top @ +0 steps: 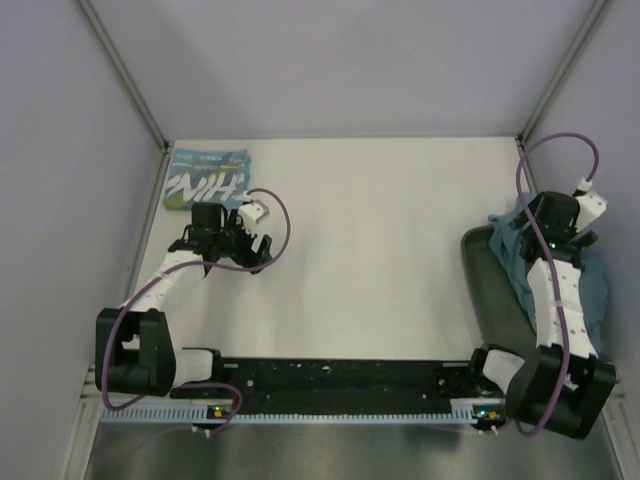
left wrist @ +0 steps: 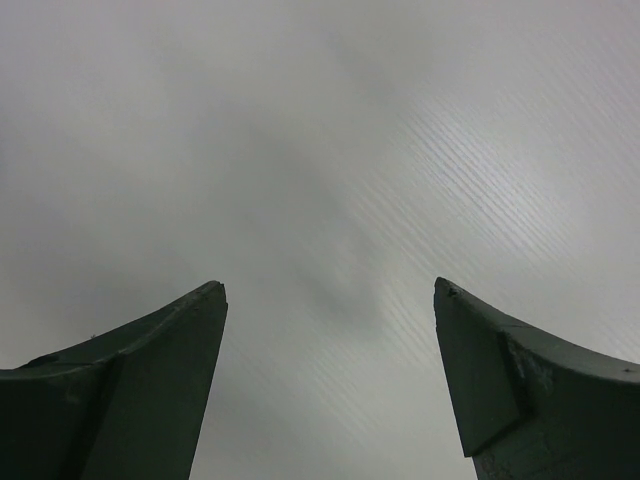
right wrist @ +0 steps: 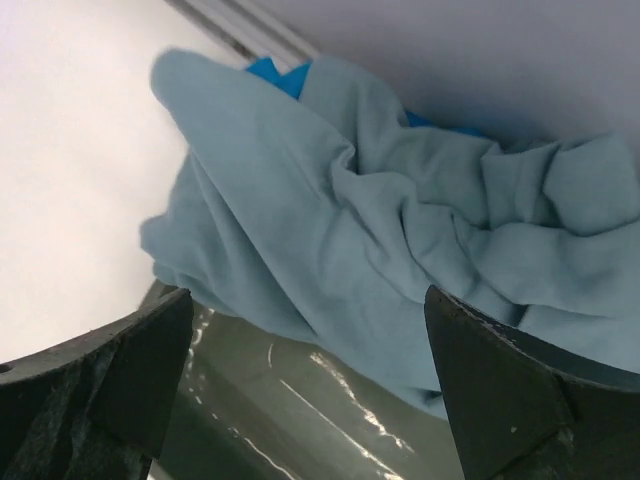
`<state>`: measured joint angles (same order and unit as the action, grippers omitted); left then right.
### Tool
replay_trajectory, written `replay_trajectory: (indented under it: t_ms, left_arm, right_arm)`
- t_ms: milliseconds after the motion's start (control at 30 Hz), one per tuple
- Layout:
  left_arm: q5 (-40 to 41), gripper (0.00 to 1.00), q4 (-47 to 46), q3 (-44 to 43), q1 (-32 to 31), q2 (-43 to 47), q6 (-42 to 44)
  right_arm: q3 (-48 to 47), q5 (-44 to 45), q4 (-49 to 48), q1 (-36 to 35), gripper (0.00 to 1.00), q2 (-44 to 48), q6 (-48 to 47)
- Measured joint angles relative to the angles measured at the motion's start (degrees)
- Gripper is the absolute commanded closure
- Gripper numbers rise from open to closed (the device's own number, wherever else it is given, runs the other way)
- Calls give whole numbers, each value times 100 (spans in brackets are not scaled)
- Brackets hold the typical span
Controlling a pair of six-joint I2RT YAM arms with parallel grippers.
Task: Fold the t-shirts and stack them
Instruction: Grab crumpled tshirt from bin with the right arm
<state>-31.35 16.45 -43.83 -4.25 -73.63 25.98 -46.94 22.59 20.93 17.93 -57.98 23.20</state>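
Next, my right gripper needs to lower its open fingers onto the smooth panel of the slate-teal t-shirt below and close, since the panel lies between them.
A folded teal t-shirt with white "NIH" lettering [top: 205, 180] lies at the far left of the table. My left gripper [top: 222, 240] hovers just in front of it, open and empty; its wrist view [left wrist: 330, 290] shows only bare grey surface between the fingers. A crumpled slate-teal t-shirt [top: 590, 285] lies on the dark tray [top: 490, 290] at the right, and it fills the right wrist view [right wrist: 400, 230]. A bright blue t-shirt [right wrist: 275, 72] peeks out behind it. My right gripper [right wrist: 310, 310] is open above the tray, just short of the slate-teal cloth.
The dark grey-green tray [right wrist: 280, 400] sits at the table's right edge against the wall. Grey walls enclose the table on the left, back and right. A black rail [top: 330, 380] runs along the near edge between the arm bases.
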Motion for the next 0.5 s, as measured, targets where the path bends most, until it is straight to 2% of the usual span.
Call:
replay_trajectory:
  t_ms: [100, 200, 300, 367, 400, 500]
  left_arm:
    - [-66, 12, 35, 120, 0, 0, 68]
    - [-103, 12, 24, 125, 0, -2, 111]
    - [-114, 12, 26, 125, 0, -4, 127]
    - [-151, 12, 24, 125, 0, -4, 136]
    - [-181, 12, 24, 125, 0, -4, 142]
    - [-227, 12, 24, 129, 0, -2, 157]
  right_arm:
    - [0, 37, -87, -2, 10, -732, 26]
    - [-42, -15, -199, 83, 28, -1580, 28]
    - [-138, -94, -267, 267, 57, -2417, 48]
    - [-157, -140, -317, 387, 91, -2758, 81]
    - [-157, -173, -341, 435, 100, -2830, 37]
    - [-184, -297, -363, 542, 100, -2852, -11]
